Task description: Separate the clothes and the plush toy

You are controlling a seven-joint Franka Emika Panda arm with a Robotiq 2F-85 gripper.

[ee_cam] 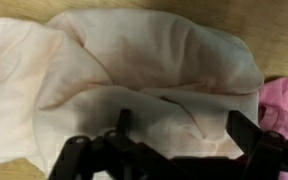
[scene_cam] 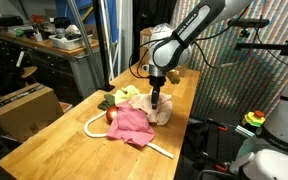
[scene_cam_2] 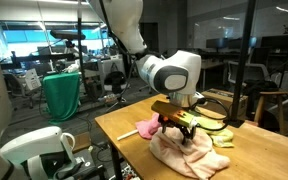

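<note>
I need to lower my gripper onto the fold of cream-white cloth next and close it, because that fold is just below my gripper, already between its two open fingers.
My gripper (scene_cam: 157, 101) (scene_cam_2: 180, 126) (ee_cam: 182, 126) is open and hangs low over the cream-white cloth (scene_cam: 165, 111) (scene_cam_2: 189, 157) (ee_cam: 134, 70). Its two dark fingers (ee_cam: 124, 122) straddle a fold of that cloth, and I cannot tell whether they touch it. The pink cloth (scene_cam: 130, 125) (scene_cam_2: 146, 127) (ee_cam: 286, 105) lies right beside it. A pale yellow-green cloth (scene_cam: 128, 93) (scene_cam_2: 221, 139) lies at the pile's far side. The red ball sits against the pink cloth's edge in an exterior view. It is out of sight in the wrist view.
A long white bent tube (scene_cam: 92, 124) curves round the pile on the wooden table (scene_cam: 54, 150) (scene_cam_2: 119, 135). A cardboard box (scene_cam: 24, 105) stands beside the table. A stand draped in a green cloth (scene_cam_2: 62, 95) stands on the floor beyond it.
</note>
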